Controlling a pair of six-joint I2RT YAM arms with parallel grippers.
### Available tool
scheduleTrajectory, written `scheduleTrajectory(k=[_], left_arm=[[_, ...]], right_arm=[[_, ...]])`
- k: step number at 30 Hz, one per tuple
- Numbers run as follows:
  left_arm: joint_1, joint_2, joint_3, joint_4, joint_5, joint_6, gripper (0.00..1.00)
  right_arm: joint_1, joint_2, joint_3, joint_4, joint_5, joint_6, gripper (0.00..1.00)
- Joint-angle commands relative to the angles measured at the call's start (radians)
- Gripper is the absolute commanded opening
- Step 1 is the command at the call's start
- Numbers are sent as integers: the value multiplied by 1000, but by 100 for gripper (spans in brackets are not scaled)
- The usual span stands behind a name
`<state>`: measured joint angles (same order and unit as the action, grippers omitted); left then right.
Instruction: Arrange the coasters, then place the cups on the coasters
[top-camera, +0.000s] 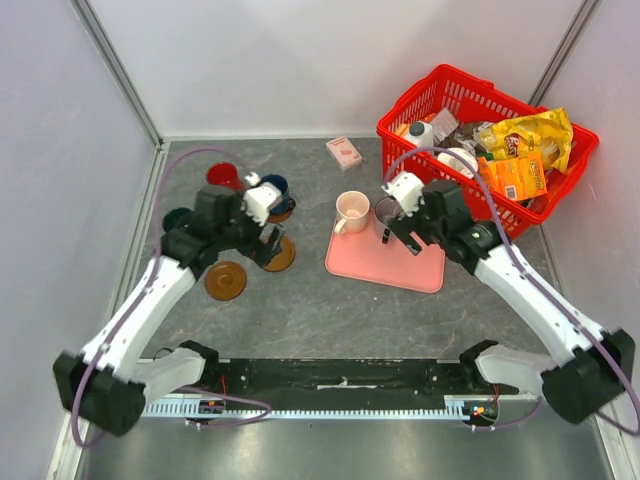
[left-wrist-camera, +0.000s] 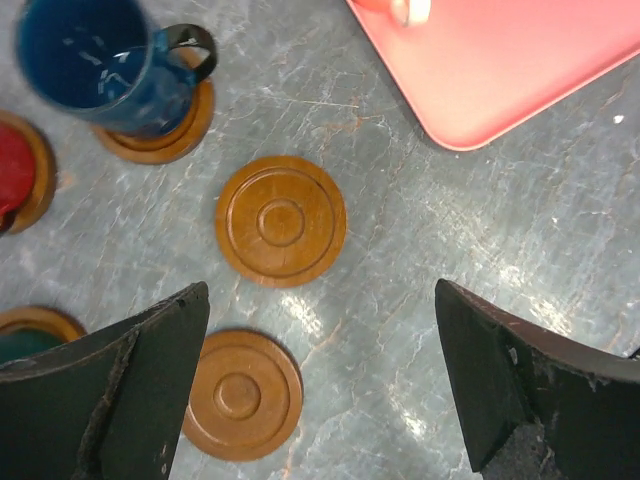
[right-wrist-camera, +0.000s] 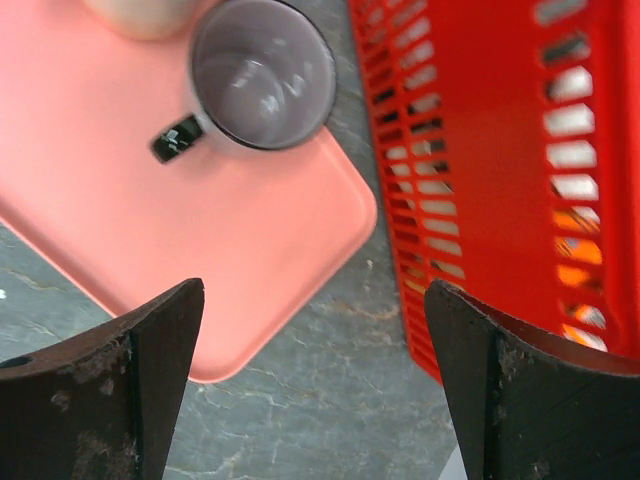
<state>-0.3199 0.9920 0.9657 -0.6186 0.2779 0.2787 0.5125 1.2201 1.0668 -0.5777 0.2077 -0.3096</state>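
Observation:
The cream cup's handle (top-camera: 341, 227) (left-wrist-camera: 412, 10) juts toward the empty coasters, so my left gripper goes to the right in the top view and down onto it next.
Two empty brown coasters lie on the table (left-wrist-camera: 281, 220) (left-wrist-camera: 242, 395). My left gripper (left-wrist-camera: 320, 385) hangs open above them, holding nothing. The navy cup (left-wrist-camera: 95, 60) stands on a coaster (left-wrist-camera: 165, 135). At the left edge of the left wrist view, the red cup (left-wrist-camera: 12, 175) and the green cup (left-wrist-camera: 20, 345) each sit on a coaster. The grey cup (right-wrist-camera: 262, 72) and the cream cup (top-camera: 351, 211) stand on the pink tray (right-wrist-camera: 150, 230). My right gripper (right-wrist-camera: 315, 385) is open and empty over the tray's near corner, a little short of the grey cup.
A red basket (top-camera: 560, 190) full of packaged goods stands at the back right, close to my right gripper. A small pink box (top-camera: 343, 152) lies near the back wall. Walls close in the table on the left, back and right.

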Motion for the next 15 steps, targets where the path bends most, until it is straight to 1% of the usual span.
scheduleTrajectory(k=[1,4,6,12,15], left_arm=[[-129,221,143,28,-164,33,100],[-182,356,238,28,-161,42,100],[-200,449,298,33,-140,36,100],[-226,664,432,59,-76,-33,100],[-234,746,462,89,-29,-58,99]], right_arm=[[-81,-122,-91,90,-108,-22,98],[-133,-129,-128,116,-168,-19,98],[-158,-125,-143,125,-177,-25,98],[-233,-139,-195,154,-197,-45,98],[-247,-137,-206,157,-199,-46,98]])
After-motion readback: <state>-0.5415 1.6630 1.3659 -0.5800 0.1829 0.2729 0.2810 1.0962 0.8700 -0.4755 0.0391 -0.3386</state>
